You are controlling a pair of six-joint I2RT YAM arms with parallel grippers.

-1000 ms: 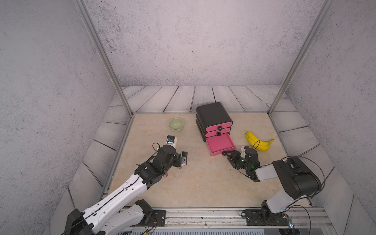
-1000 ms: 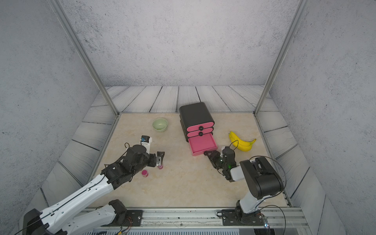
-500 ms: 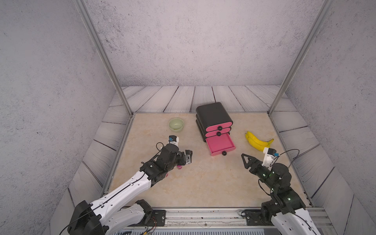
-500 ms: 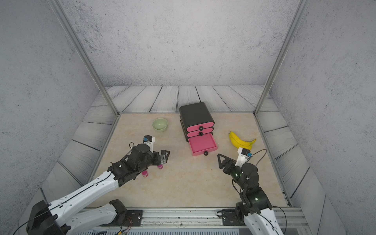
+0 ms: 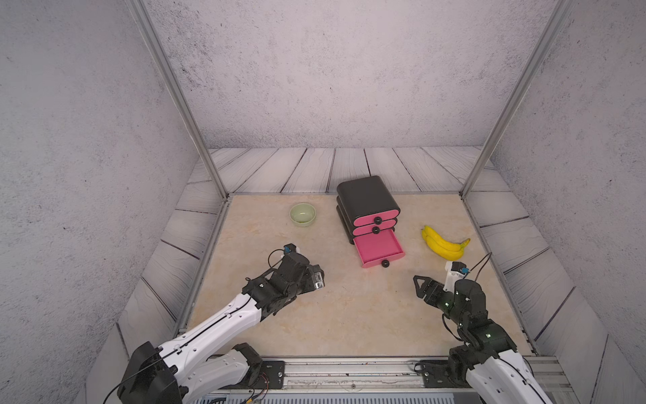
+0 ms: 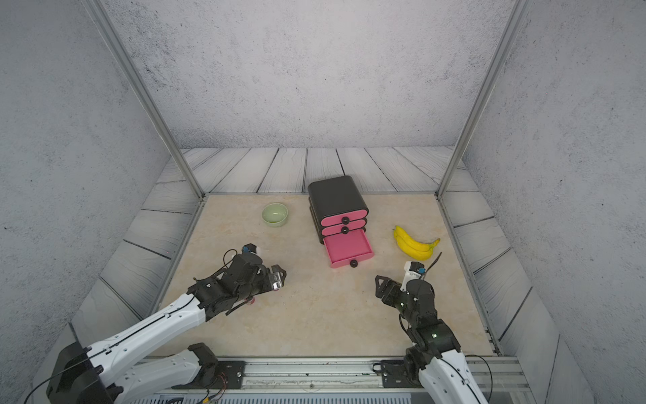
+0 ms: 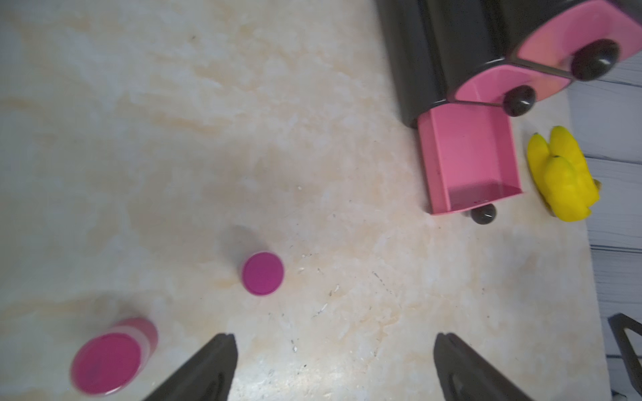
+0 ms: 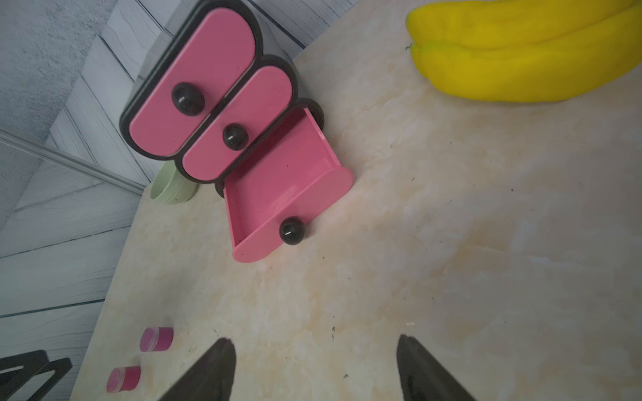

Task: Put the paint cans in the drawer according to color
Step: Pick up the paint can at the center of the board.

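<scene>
Both cans stand well below my open, empty fingers, so I will lower my left gripper until its fingers are on both sides of the magenta can nearer the drawer [image 7: 263, 272], then close.
Two magenta-lidded paint cans [image 7: 263, 273] [image 7: 107, 361] stand on the table in the left wrist view. My left gripper [image 7: 335, 338] hangs above and beside them, open and holding nothing. The right wrist view shows the same cans [image 8: 157, 339] [image 8: 123, 379]. In both top views the left arm [image 5: 279, 283] covers them, apart from a magenta sliver [image 6: 250, 301]. The black drawer chest [image 5: 367, 201] [image 6: 337, 199] has its bottom drawer [image 5: 379, 248] [image 8: 281, 194] pulled out, pink and bare inside. My right gripper [image 5: 419, 285] [image 8: 314, 340] is open over bare table, in front of and right of the drawer.
A pale green bowl [image 5: 302, 214] sits left of the chest. A yellow banana bunch [image 5: 442, 241] [image 7: 562, 173] lies right of the open drawer, close behind my right wrist. Metal frame posts [image 5: 209, 168] stand at the back corners.
My right gripper has let go of the bottom drawer's knob, opened wider and drawn back to the front right. My left gripper has shifted a little over the magenta cans.
</scene>
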